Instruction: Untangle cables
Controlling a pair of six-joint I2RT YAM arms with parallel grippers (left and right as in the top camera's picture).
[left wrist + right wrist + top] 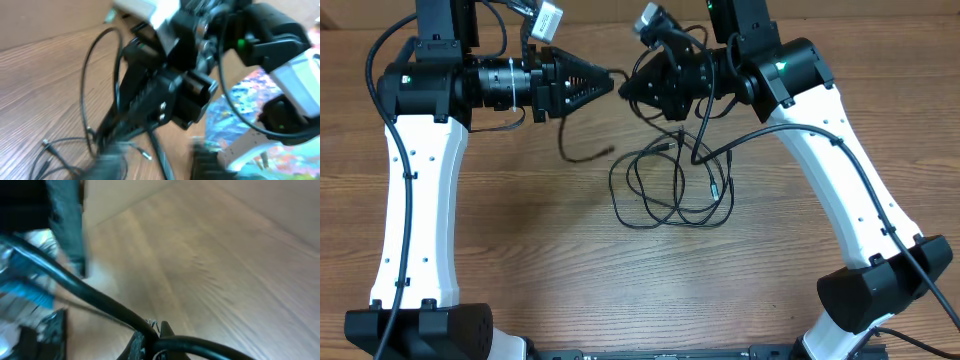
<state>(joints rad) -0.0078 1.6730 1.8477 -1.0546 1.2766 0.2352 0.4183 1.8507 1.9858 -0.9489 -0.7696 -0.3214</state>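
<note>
The table left in the overhead view is clear of the tangle, so my right gripper should release the black cable down there next.
Thin black cables [672, 190] lie in a loose tangle on the wooden table at centre. Strands rise from the tangle to my right gripper [630, 88], which points left. In the right wrist view the right gripper [150, 331] is shut on a black cable [90, 292] running across the frame. My left gripper [616, 77] points right, its tip almost touching the right gripper. In the left wrist view the left gripper's [157, 162] fingers are blurred and apart, with a cable [159, 147] passing between them. A small metal plug [146, 156] lies nearby. One end of the cable in the right gripper hangs below the left gripper.
The right arm's black wrist [175, 90] fills the middle of the left wrist view, very close. A colourful sheet [245, 95] shows behind it. Both white arm links [415, 200] [850, 180] flank the tangle. The arm bases stand at the table's front edge.
</note>
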